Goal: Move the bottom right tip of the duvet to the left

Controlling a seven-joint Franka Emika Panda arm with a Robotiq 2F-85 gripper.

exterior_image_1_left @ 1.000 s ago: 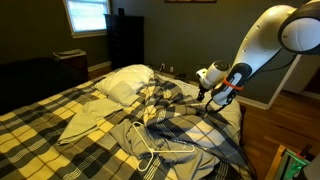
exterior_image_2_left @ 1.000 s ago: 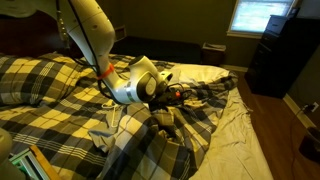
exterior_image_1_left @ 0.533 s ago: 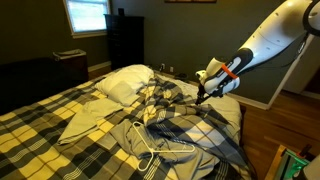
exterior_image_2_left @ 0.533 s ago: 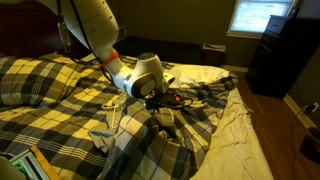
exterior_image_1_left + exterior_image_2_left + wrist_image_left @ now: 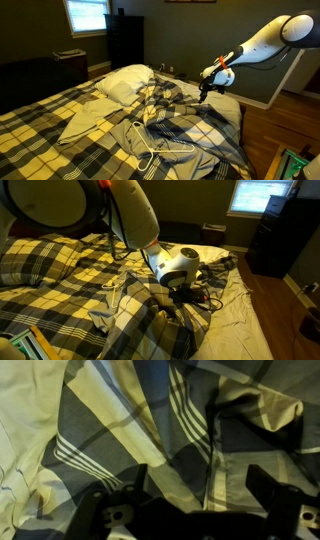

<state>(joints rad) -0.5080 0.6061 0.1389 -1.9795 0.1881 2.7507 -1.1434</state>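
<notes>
My gripper needs to lower its open fingers onto the bunched fold of the duvet beside the white stripes next and close. The fold is below my gripper, and its top fits between the fingers.
The plaid duvet (image 5: pixel 50 125) in yellow, black and grey-white covers most of the bed in both exterior views (image 5: pixel 40 260). One of its corners lies bunched and folded near the pillow (image 5: pixel 168 100), also shown in an exterior view (image 5: pixel 215 275). My gripper (image 5: pixel 206 93) hovers just above this bunched part (image 5: pixel 203 293). In the wrist view the gripper (image 5: pixel 198 485) is open, both dark fingers spread wide. Plaid folds of the duvet (image 5: pixel 150 420) with a hemmed stripe lie between and below them. Nothing is clamped.
A pale beige cloth and pillow (image 5: pixel 122 82) lie at the head of the bed. A grey garment on a white wire hanger (image 5: pixel 152 143) rests on the duvet. A dark dresser (image 5: pixel 125 40) stands by the window. Wooden floor (image 5: pixel 290 110) runs beside the bed.
The arm has stretched out and the gripper has shifted along the bunched duvet toward the bed's edge, moving lower. The fingers stay open; the fabric has not moved.
</notes>
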